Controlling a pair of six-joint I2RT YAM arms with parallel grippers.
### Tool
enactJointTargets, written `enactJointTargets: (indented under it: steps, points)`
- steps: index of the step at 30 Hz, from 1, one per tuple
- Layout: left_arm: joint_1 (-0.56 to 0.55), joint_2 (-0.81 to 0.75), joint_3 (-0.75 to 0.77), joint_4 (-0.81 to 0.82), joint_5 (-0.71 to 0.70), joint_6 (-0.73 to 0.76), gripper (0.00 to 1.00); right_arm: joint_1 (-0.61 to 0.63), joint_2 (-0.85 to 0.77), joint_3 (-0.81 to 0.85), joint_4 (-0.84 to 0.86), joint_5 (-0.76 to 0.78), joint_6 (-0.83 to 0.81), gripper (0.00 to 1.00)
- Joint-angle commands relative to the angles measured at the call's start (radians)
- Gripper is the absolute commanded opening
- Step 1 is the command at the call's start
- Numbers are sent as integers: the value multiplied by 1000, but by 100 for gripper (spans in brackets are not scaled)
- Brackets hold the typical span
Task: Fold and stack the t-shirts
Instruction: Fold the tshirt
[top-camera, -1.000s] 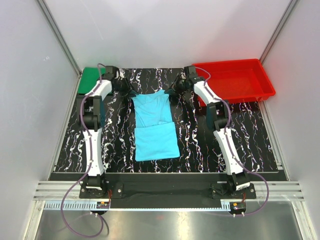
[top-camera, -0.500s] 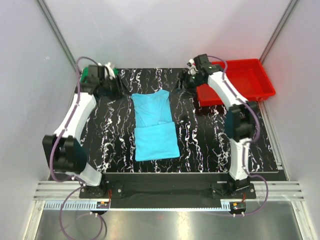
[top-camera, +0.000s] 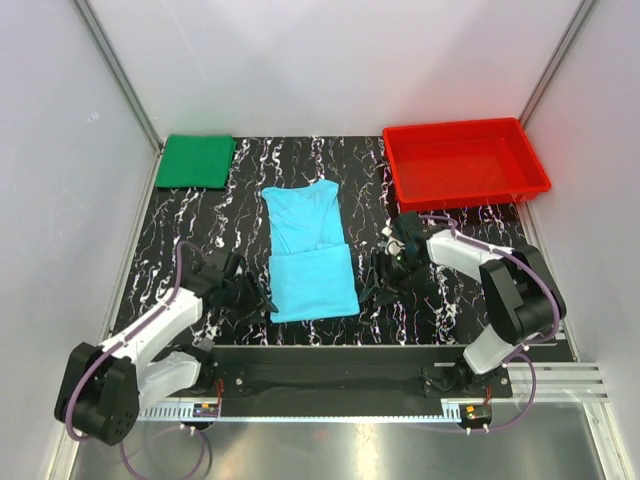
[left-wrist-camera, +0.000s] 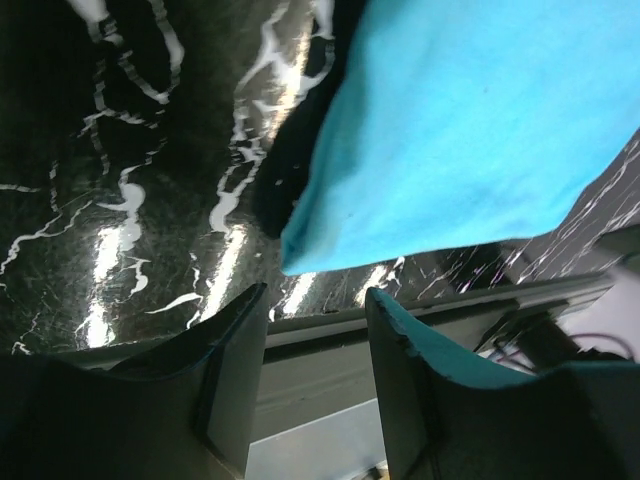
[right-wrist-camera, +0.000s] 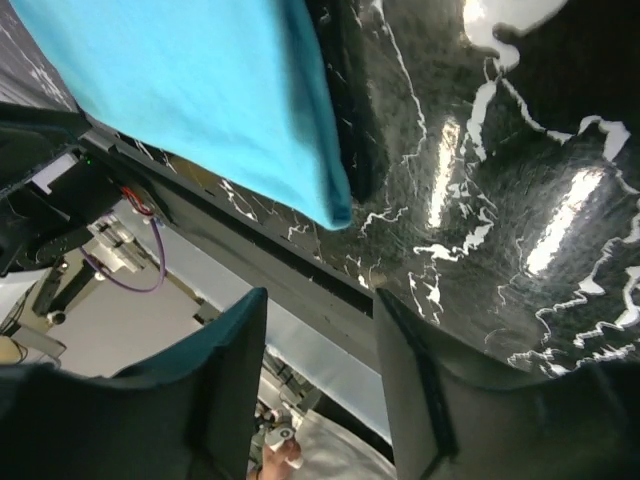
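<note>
The left gripper moves down toward the cyan-blue t-shirt (top-camera: 305, 225) next. Its open fingers go around the t-shirt's near corner (top-camera: 274, 318) beside it, since that corner still lies beyond the fingers.
The light cyan-blue t-shirt (top-camera: 305, 225) lies flat mid-table, its near part folded into a rectangle (top-camera: 313, 287). The dark green t-shirt (top-camera: 197, 160) sits folded at the far left corner. My left gripper (top-camera: 254, 298) is low on the table just left of the cyan shirt's near left corner (left-wrist-camera: 300, 250). It is open with nothing between its fingers (left-wrist-camera: 315, 293). My right gripper (top-camera: 378, 284) sits just right of the shirt's near right corner (right-wrist-camera: 335, 205). It is also open and empty (right-wrist-camera: 320, 297), and neither gripper touches the cloth.
A red plastic tray (top-camera: 520, 145) stands at the far right. The table's near edge and a metal rail (top-camera: 320, 385) run right behind both grippers. White walls close in the left, right and back sides.
Both arms have swung from the far end of the cyan shirt back to its near corners. The right gripper has gone from shut to open. The shirt lies as before.
</note>
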Motion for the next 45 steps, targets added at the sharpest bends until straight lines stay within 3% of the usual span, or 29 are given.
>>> enactJointTargets:
  steps: [1,5,15,24,31,34,38,45]
  points:
    - [-14,-92,-86,118,-46,-182,50,15,-82,-117,209,-71,81,52]
    - [-24,-129,-156,147,-77,-252,52,30,-101,-201,292,-78,145,50]
    - [-26,-71,-264,293,-92,-337,52,47,-62,-303,433,-50,230,57]
    - [-31,-56,-261,242,-120,-371,50,55,-50,-339,558,22,368,56]
    - [-37,-57,-255,204,-122,-352,49,64,-61,-346,526,66,357,56]
    - [-49,-71,-195,98,-172,-289,48,64,-88,-315,464,117,296,56]
    - [-50,-87,-193,121,-152,-275,53,64,-88,-275,389,128,262,57]
    - [-69,-1,-219,215,-106,-313,53,70,-35,-298,461,94,293,60]
